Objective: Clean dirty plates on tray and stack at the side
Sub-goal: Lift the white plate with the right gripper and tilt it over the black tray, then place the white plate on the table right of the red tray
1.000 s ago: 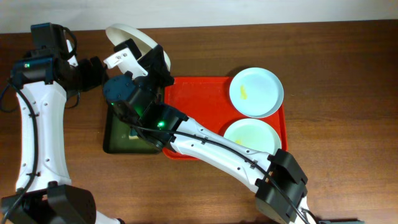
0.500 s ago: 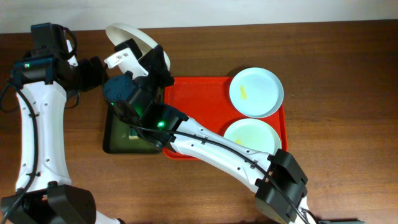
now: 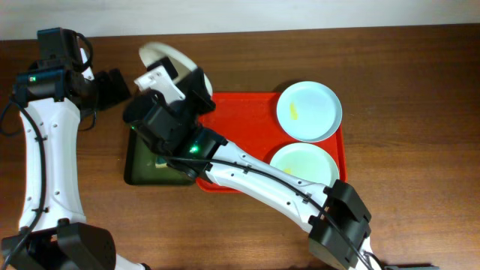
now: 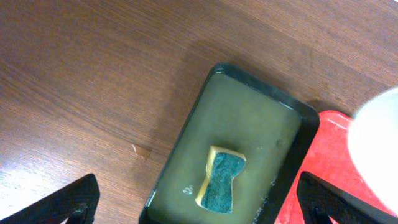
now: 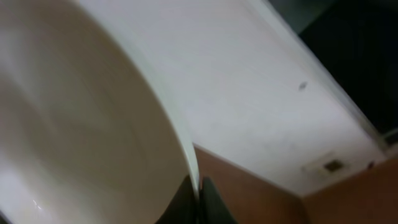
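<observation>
My right gripper crosses next, lowers the plate flat and releases, as bare wood past both plates is clear below it and to its right in the overhead view.
My right gripper (image 3: 187,75) is shut on the rim of a white plate (image 3: 166,57), holding it tilted on edge above the table just off the red tray's (image 3: 240,120) far left corner. In the right wrist view the plate (image 5: 81,124) fills the left side, and its thin rim is pinched in the right gripper (image 5: 199,196). Two plates lie flat on the tray's right end: a pale blue one (image 3: 309,111) with a yellow smear and a pale green one (image 3: 303,165). My left gripper (image 3: 116,84) is open and empty beside the held plate; from its wrist, the left gripper (image 4: 199,193) hovers over a sponge (image 4: 221,180).
A dark green tray (image 3: 141,169) sits left of the red tray, partly under my right arm. In the left wrist view this dark green tray (image 4: 249,106) holds the yellow and green sponge in shallow liquid. Bare wood table (image 3: 412,90) surrounds both trays.
My right gripper has turned and shifted slightly right and nearer with the white plate. The left arm has barely moved.
</observation>
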{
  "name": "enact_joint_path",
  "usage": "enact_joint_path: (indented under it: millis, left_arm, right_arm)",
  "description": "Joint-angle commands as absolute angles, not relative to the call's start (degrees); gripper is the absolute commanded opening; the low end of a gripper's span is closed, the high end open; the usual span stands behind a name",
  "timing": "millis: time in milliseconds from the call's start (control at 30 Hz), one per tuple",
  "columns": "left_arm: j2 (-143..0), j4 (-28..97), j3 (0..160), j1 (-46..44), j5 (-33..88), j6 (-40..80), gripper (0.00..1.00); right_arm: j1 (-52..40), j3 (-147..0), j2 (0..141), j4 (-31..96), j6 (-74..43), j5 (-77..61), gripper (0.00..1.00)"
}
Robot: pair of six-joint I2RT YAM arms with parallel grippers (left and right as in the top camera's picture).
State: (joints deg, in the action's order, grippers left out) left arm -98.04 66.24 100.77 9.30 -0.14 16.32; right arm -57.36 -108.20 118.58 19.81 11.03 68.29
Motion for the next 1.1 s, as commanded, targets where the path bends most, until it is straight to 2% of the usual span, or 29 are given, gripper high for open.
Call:
enact_joint_path:
  millis: [0, 133, 200, 433, 600, 667, 800, 867, 1067]
  left_arm:
    - [-98.2, 66.1, 101.3, 9.2, 0.3, 16.9, 0.99]
    - [-98.2, 66.1, 101.3, 9.2, 0.3, 16.9, 0.99]
    - [-98.2, 66.1, 101.3, 9.2, 0.3, 16.9, 0.99]
    - [-98.2, 66.1, 101.3, 9.2, 0.3, 16.9, 1.00]
    - [-98.2, 66.1, 101.3, 9.2, 0.3, 16.9, 0.99]
    - [-98.2, 66.1, 101.3, 9.2, 0.3, 16.9, 0.99]
    - [-98.2, 66.1, 101.3, 9.2, 0.3, 16.9, 0.99]
    - [-98.2, 66.1, 101.3, 9.2, 0.3, 16.9, 0.99]
    - [-98.2, 66.1, 101.3, 9.2, 0.3, 16.9, 0.99]
  right_arm:
    - [-56.1, -108.6, 118.3, 29.5, -8.0, 57.6, 0.04]
    - [-51.2, -108.6, 118.3, 40.8, -24.6, 39.4, 0.04]
    - [-48.4, -108.6, 118.3, 42.9, -27.8, 29.8, 0.04]
    - [-35.1, -108.7, 118.2, 47.2, -28.0, 8.1, 0.04]
    - [-17.3, -108.7, 118.2, 49.7, -28.0, -20.4, 0.04]
    - [-10.0, -108.6, 118.2, 52.8, -27.9, -26.0, 0.04]
    - [5.3, -108.6, 118.2, 66.0, -27.6, -26.3, 0.04]
    - [12.6, -108.6, 118.2, 71.5, -23.8, -25.7, 0.04]
    - [30.9, -108.1, 118.2, 83.2, -22.3, -12.4, 0.04]
